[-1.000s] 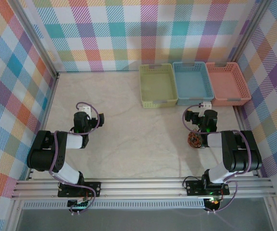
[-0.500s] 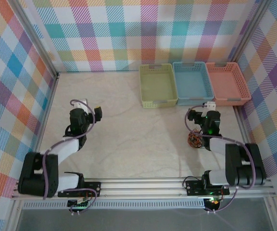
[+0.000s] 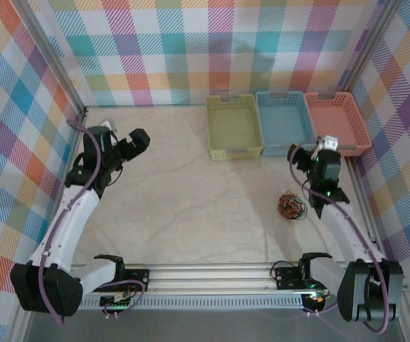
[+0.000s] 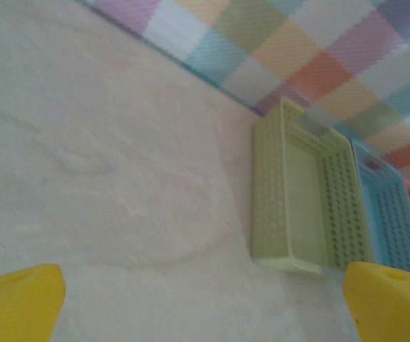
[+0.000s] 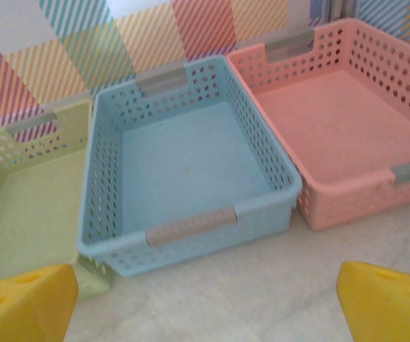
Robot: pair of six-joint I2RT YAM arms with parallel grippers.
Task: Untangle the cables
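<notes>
The right gripper swings outward next, tilts down and lowers onto the adjoining blue and pink basket rims, since both basket sides together fit between its open fingers.
The cables lie as a small orange-red and black knot on the table at the right, a little in front of the baskets. My right gripper hangs above and beyond the knot, apart from it and pointing at the baskets. It is open, and in the right wrist view its yellow fingertips stand wide with bare table between them. My left gripper is raised at the far left, far from the knot. It is open too, and the left wrist view has nothing between its fingertips.
Three empty baskets stand in a row at the back right: green, blue and pink. The right wrist view looks into the blue basket and the pink basket. Checkered walls close the table on three sides.
Both arms have lifted and stretched away from the near edge. The left rose and went a little towards the back wall; the right moved towards the baskets, uncovering the knot beside it.
</notes>
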